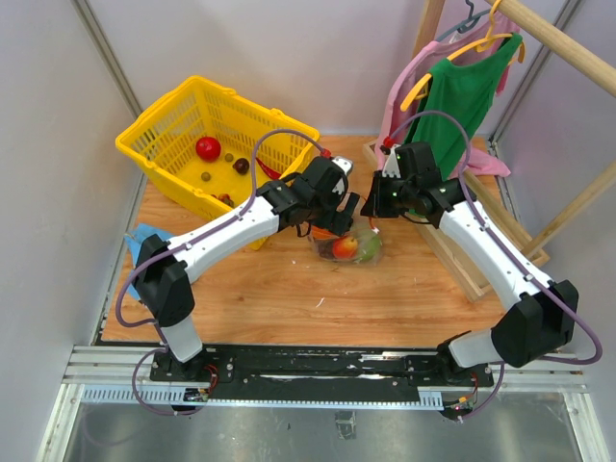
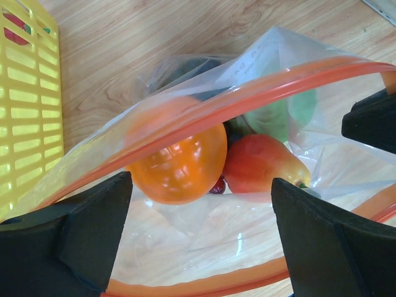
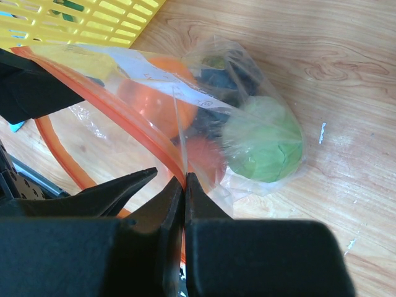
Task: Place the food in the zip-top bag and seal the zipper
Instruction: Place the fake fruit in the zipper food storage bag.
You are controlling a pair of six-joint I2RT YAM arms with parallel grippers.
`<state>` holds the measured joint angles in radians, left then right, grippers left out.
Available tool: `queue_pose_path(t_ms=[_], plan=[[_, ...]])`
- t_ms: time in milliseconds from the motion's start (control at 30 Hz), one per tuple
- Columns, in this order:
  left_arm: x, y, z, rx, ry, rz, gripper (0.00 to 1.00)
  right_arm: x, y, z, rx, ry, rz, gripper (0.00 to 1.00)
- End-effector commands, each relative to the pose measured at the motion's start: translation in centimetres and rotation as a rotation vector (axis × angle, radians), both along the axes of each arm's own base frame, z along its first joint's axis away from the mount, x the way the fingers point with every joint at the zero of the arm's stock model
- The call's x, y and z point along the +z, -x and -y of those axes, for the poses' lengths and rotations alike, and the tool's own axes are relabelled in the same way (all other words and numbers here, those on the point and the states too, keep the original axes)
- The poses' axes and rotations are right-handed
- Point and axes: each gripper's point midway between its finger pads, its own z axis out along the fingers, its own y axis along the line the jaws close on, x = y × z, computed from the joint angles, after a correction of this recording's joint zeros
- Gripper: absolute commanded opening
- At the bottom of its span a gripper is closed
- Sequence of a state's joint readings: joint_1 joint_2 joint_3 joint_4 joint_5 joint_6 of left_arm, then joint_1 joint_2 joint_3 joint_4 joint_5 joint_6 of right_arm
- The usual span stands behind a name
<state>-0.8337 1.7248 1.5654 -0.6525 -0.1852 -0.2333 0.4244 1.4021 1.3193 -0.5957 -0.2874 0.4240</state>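
Observation:
The left gripper should next lift over to its left in the top view and come down onto the small red pieces, which are still in the basket and not bagged.
The zip-top bag (image 1: 352, 250) lies on the wooden table with its mouth held open. Inside it are an orange (image 2: 179, 161), a red round fruit (image 2: 260, 164), the light-green ball (image 3: 263, 139) and a dark grape bunch (image 3: 216, 83). The zipper (image 2: 247, 93) arcs over the food as a red-orange strip, and its near side runs along the bottom of the left wrist view. My left gripper (image 2: 201, 185) is open, its fingers spread wide at the bag's mouth and holding nothing. My right gripper (image 3: 184, 178) is shut on the zipper strip at the bag's edge.
A yellow mesh basket (image 1: 130, 144) stands at the back left with a red fruit (image 1: 207, 147) and small pieces in it. A wooden clothes rack with a green shirt (image 1: 462, 96) stands at the back right. A blue cloth (image 1: 144, 236) lies at the left edge.

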Motion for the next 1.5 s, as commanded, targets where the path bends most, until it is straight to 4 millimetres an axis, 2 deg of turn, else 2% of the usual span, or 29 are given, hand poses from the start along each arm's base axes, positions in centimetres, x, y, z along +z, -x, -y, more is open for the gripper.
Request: queue_pose_path(t_ms=[0,167,267,467,600,767,967,1067,1300,1467], plan=[[2.8,-0.1,-0.1,0.005,0.03,0.053,0.98,1.0,-0.9,0.0,-0.021,-0.015,0.02,0.04],[4.4,-0.1,-0.3,0.01,0.052,0.077,0.98,1.0,-1.0,0.1,-0.023,-0.014,0.022,0.04],[6.1,-0.2,-0.6,0.019,0.071,0.107,0.99,1.0,-1.0,0.1,-0.024,-0.013,0.023,0.04],[9.4,-1.0,-2.3,0.091,0.099,0.175,0.99,1.0,-1.1,0.1,-0.025,-0.011,0.021,0.04],[10.7,-2.6,-4.8,0.181,0.141,0.182,0.99,1.0,-1.1,0.0,-0.022,-0.013,0.021,0.04],[11.4,-5.3,-9.5,0.311,0.164,0.18,0.98,1.0,-1.0,0.2,-0.022,-0.006,0.025,0.04],[10.9,-8.0,-14.4,0.421,0.167,0.151,0.98,1.1,-1.1,0.2,-0.014,0.005,0.03,0.03],[10.0,-9.4,-17.3,0.5,0.136,0.144,0.99,1.0,-1.1,0.2,-0.01,0.006,0.029,0.04],[6.0,-12.3,-23.3,0.645,0.03,0.095,0.98,0.9,-1.1,0.1,0.001,0.006,0.029,0.03],[2.5,-13.8,-25.7,0.698,-0.042,0.031,0.97,0.9,-1.1,0.1,0.0,0.009,0.029,0.03]])
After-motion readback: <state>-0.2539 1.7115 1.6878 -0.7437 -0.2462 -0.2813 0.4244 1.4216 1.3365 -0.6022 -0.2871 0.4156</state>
